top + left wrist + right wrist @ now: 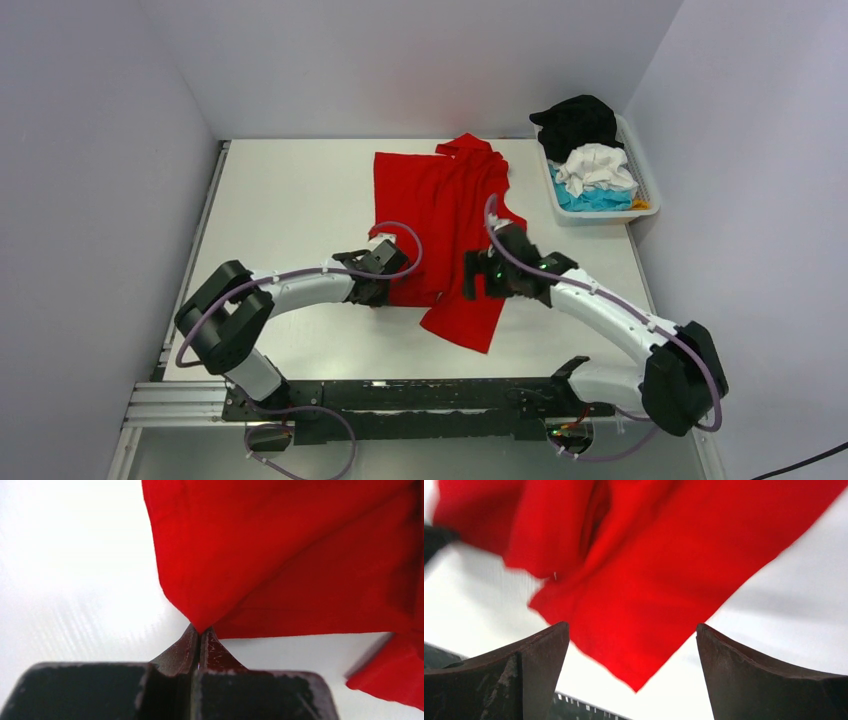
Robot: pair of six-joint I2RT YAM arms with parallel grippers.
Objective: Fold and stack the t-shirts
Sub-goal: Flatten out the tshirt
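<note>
Next, my right gripper will lower its open fingers back around the red t-shirt's loose near corner (485, 348) (636, 687) and close, since that corner lies below and back from the gripper.
A bright red t-shirt (440, 200) lies spread and rumpled on the white table, one corner pointing toward the arms. My left gripper (380, 292) sits at the shirt's near left edge and is shut on a corner of the red cloth (280, 555); the fingertips (201, 632) pinch its very tip. My right gripper (472, 277) hovers over the shirt's near right part. It (630, 627) is open wide, and a loose red corner (639, 595) shows between the fingers without touching them. Black (578, 120), white (598, 165) and turquoise (590, 200) t-shirts are heaped in the basket.
The white slatted basket (652, 200) stands at the back right corner by the right wall. Walls close in the table on the left, back and right. A black rail (420, 395) with the arm bases runs along the near edge.
</note>
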